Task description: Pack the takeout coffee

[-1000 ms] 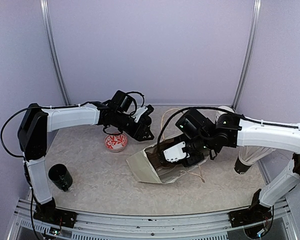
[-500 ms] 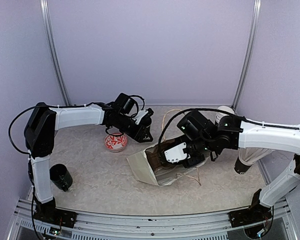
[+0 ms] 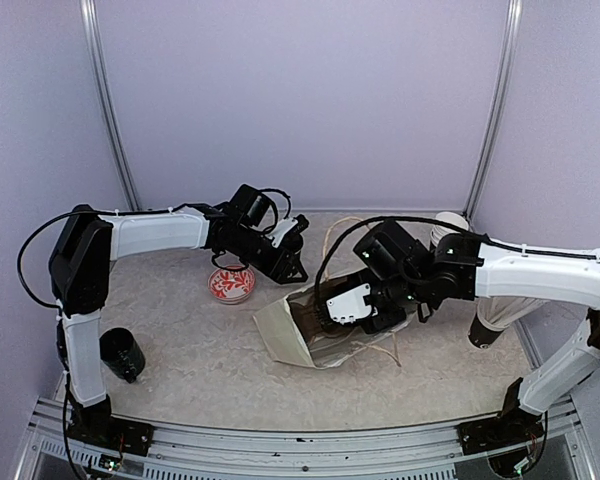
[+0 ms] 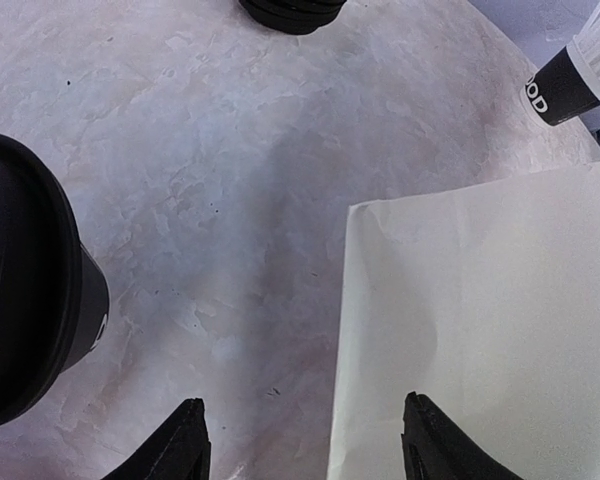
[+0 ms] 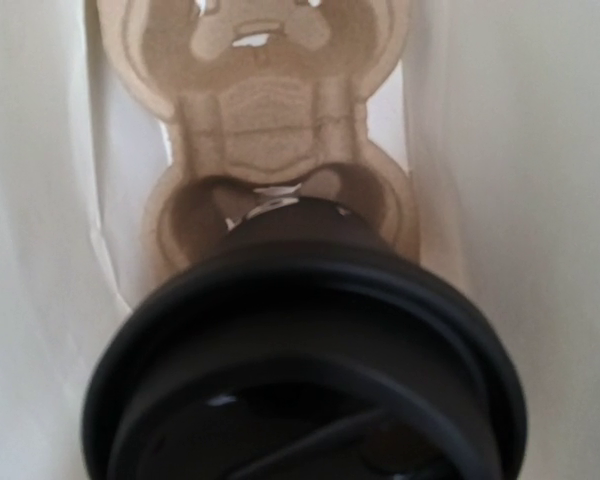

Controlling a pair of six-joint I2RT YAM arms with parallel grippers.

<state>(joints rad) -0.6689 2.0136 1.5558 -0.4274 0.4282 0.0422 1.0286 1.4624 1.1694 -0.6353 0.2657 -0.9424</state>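
My right gripper pushes deeper into the bag next, seats the cup in the carrier's pocket and releases it, since the cup's base already points there.
The takeout coffee, a black cup under a round black lid, fills the lower half of the right wrist view. Its base points at a pocket of a brown cardboard cup carrier inside the cream paper bag. The bag lies on its side mid-table with my right gripper reaching into its mouth, shut on the cup. The lid hides the fingers. My left gripper hangs open over the table beside the bag's edge, holding nothing.
A red-patterned bowl sits below the left gripper. A black cup stands front left. Another black cup stands behind the left gripper, a stack of black lids farther off, and a black cup of white sticks at the far right, beyond the bag. Nested cups lie right.
The left arm shifted a little to the right, then held still. The right gripper edged slightly deeper into the bag with the cup.
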